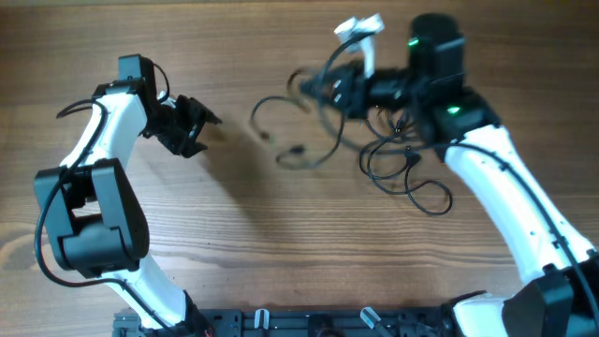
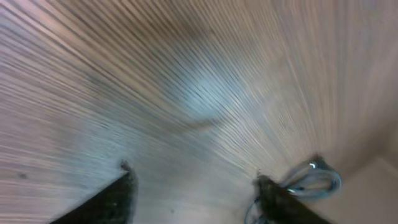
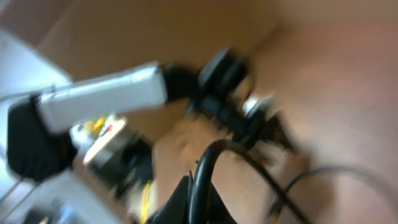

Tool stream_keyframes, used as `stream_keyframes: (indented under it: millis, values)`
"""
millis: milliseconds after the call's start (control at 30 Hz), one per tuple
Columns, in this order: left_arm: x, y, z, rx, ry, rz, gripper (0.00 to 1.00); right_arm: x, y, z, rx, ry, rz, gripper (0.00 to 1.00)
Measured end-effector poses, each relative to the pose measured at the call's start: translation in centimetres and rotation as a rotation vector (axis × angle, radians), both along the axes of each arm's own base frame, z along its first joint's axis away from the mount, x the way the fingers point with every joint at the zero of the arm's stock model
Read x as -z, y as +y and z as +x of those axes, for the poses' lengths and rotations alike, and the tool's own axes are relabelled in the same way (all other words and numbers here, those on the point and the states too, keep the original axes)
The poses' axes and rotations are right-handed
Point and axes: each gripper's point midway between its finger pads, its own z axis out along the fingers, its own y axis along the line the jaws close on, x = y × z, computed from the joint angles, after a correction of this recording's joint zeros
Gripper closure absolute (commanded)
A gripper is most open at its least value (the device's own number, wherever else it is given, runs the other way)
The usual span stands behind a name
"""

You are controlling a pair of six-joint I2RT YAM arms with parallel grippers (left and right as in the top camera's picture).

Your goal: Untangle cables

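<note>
The robot's right gripper should next swing to the right in the overhead view, past the looped cords, and then go down to release the cable, since bare wood lies below.
The cables (image 1: 393, 154) are thin black cords lying in loose loops on the wooden table at centre right, with one loop reaching to the near right. My right gripper (image 1: 326, 89) hovers over their far left part, blurred, and is shut on a black cable (image 3: 200, 177) that rises from its jaws (image 3: 202, 202). More thin cords (image 3: 323, 174) hang below and to the left of it. My left gripper (image 1: 192, 126) stands apart to the left, open over bare wood, with nothing between its fingertips (image 2: 121, 193). The gap between the cords and the left gripper is about a hand's width.
A black rail (image 1: 281, 323) runs along the near table edge between the arm bases. The left arm (image 3: 102, 93) shows in the right wrist view. A bluish looped wire (image 2: 314, 177) sits beside the left gripper's right finger.
</note>
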Motion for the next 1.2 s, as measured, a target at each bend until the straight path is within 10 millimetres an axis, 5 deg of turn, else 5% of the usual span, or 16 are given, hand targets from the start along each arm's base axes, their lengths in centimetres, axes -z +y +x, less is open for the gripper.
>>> stream_keyframes:
  millis: [167, 333, 500, 700, 900, 1067, 1133, 1200]
  values:
    - [0.5, 1.0, -0.1, -0.015, 0.012, 0.063, 0.0, -0.5, -7.9, 6.1, 0.296, 0.001, 0.005, 0.96]
    - [0.7, 1.4, -0.1, -0.018, 0.016, 0.088, 0.0, 2.3, -19.6, 10.2, 0.677, 0.145, -0.048, 0.96]
    - [0.7, 1.5, -0.1, -0.019, 0.017, 0.096, 0.0, 6.7, -30.4, 10.0, 1.015, 0.341, -0.132, 0.96]
    - [0.8, 1.6, -0.1, -0.02, 0.017, 0.099, 0.0, 12.3, -41.1, 5.8, 1.395, 0.55, -0.355, 0.96]
    - [0.8, 1.6, -0.1, -0.02, 0.018, 0.102, 0.0, 15.5, -48.2, 2.1, 1.658, 0.662, -0.555, 0.9]
    - [0.8, 1.6, -0.1, -0.02, 0.018, 0.102, 0.0, 17.5, -51.2, 0.5, 1.744, 0.72, -0.644, 0.87]
    - [0.8, 1.6, -0.1, -0.02, 0.018, 0.102, 0.0, 18.2, -51.8, 0.3, 1.752, 0.732, -0.672, 0.76]
    - [0.8, 1.6, -0.1, -0.02, 0.018, 0.102, 0.0, 19.0, -52.2, 0.2, 1.748, 0.744, -0.701, 0.48]
